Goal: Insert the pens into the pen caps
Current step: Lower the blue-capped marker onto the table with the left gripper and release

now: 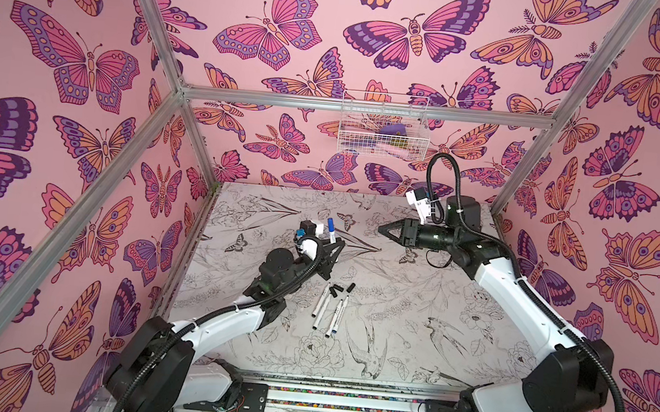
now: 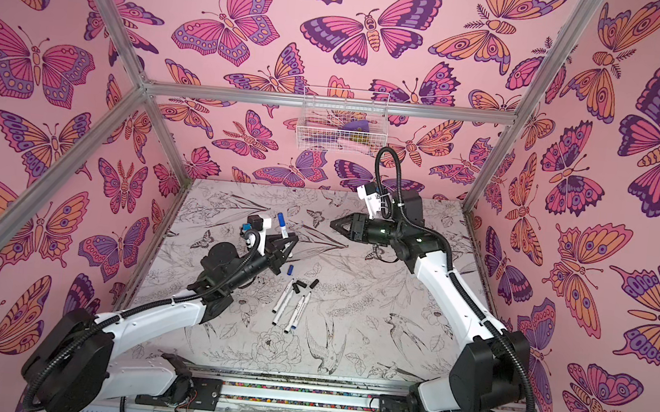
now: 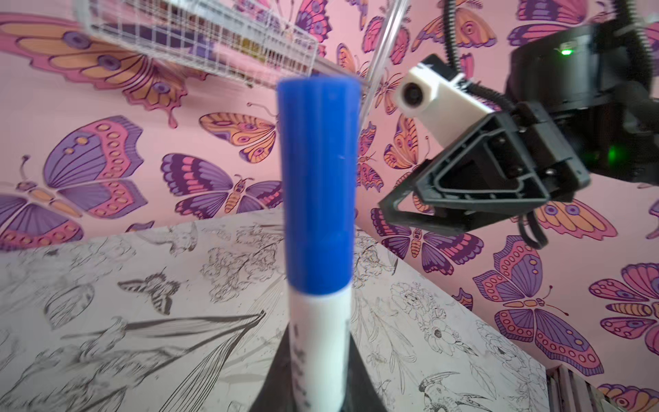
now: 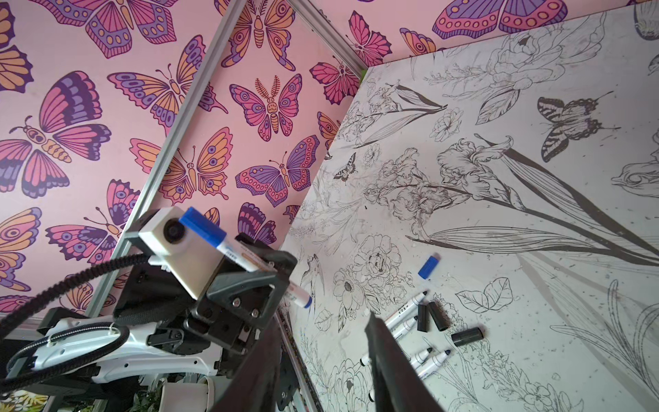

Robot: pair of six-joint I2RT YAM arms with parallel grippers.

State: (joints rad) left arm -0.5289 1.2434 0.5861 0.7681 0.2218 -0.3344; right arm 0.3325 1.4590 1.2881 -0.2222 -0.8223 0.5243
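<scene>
The blue pen cap is seated, so the left gripper will next turn downward, move lower and release the pen on clear tabletop beside the loose blue cap.
A white pen [image 1: 332, 234] stands nearly upright above the table's back left, with a blue pen cap [image 3: 319, 185] seated on its top end. My left gripper [image 1: 333, 253] is shut on its barrel [image 3: 319, 331]. To its right, apart from the pen, my right gripper [image 1: 384, 230] hovers open with nothing in it, and the left wrist view shows it too [image 3: 387, 210]. Several uncapped pens [image 1: 327, 311] lie side by side mid-table. Three black pen caps [image 4: 438, 315] lie at their tips. A loose blue pen cap [image 4: 428, 266] lies a little further back.
A white wire basket [image 1: 383, 125] with a few items hangs on the back wall. Butterfly-patterned walls and aluminium posts [image 1: 123, 168] close in the table on three sides. The arm bases sit on a rail [image 1: 341, 400] along the front edge.
</scene>
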